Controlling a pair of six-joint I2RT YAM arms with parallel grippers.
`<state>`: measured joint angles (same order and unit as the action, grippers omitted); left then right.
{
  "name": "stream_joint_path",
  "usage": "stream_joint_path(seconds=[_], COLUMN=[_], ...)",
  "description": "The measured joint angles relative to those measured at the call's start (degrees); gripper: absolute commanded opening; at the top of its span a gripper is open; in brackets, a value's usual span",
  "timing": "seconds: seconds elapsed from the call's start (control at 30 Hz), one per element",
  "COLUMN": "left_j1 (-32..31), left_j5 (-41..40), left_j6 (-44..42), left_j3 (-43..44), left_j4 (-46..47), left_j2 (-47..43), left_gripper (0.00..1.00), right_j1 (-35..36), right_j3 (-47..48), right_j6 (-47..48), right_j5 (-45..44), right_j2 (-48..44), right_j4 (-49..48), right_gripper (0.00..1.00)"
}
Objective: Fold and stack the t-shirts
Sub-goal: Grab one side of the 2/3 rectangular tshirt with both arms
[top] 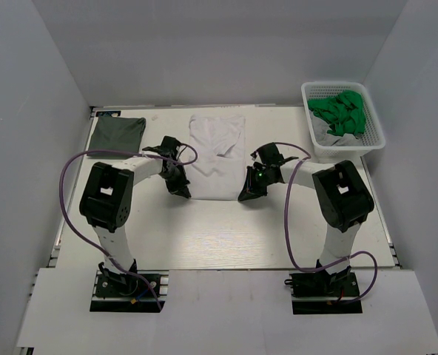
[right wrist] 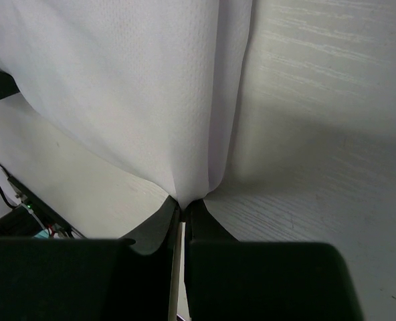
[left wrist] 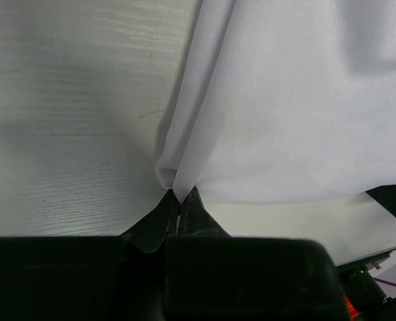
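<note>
My left gripper lifts next, carries the held corner outward and will let it drop from above toward the white t-shirt's far end (top: 206, 122), since that lies outward of my gripper.
The white t-shirt (top: 217, 151) lies as a long folded strip in the middle of the table, running from the back toward me. My left gripper (top: 182, 188) is shut on its near left corner, which shows in the left wrist view (left wrist: 178, 190). My right gripper (top: 246, 194) is shut on its near right corner, which shows in the right wrist view (right wrist: 188, 194). The near edge hangs slightly lifted between the two grippers. The dark grey-green t-shirt (top: 117, 135) lies folded flat at the back left, apart from both grippers.
A white basket (top: 371, 140) at the back right holds bright green cloth (top: 341, 112). Grey walls enclose the table on three sides. Purple cables loop from both arms. The table's front edge lies near the arm bases.
</note>
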<state>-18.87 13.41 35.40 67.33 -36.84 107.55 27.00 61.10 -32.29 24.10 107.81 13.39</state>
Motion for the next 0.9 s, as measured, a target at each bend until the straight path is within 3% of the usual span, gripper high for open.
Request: stream_joint_path(seconds=[0.23, 0.47, 0.7, 0.9], left_j1=[-1.2, -3.9, -5.3, -5.4], left_j5=[-2.1, 1.1, 4.1, 4.9], left_j6=[0.7, 1.0, 0.8, 1.0], left_j3=[-3.0, -8.0, -3.2, 2.6], left_j4=[-1.4, -11.4, -26.6, -33.7], left_j2=[-3.2, -15.1, -25.9, -30.4], left_gripper=[0.00, 0.00, 0.00, 0.00], right_j1=[0.4, 3.6, 6.2, 6.1], right_j3=[-1.9, -6.0, -6.1, -6.1], right_j6=[3.1, 6.2, 9.5, 9.2], right_j5=[-0.9, 0.3, 6.9, 14.0], right_j2=[-3.3, -17.8, -29.8, -36.2], right_j4=[4.9, 17.7, 32.3, 36.8], right_gripper=[0.00, 0.00, 0.00, 0.00])
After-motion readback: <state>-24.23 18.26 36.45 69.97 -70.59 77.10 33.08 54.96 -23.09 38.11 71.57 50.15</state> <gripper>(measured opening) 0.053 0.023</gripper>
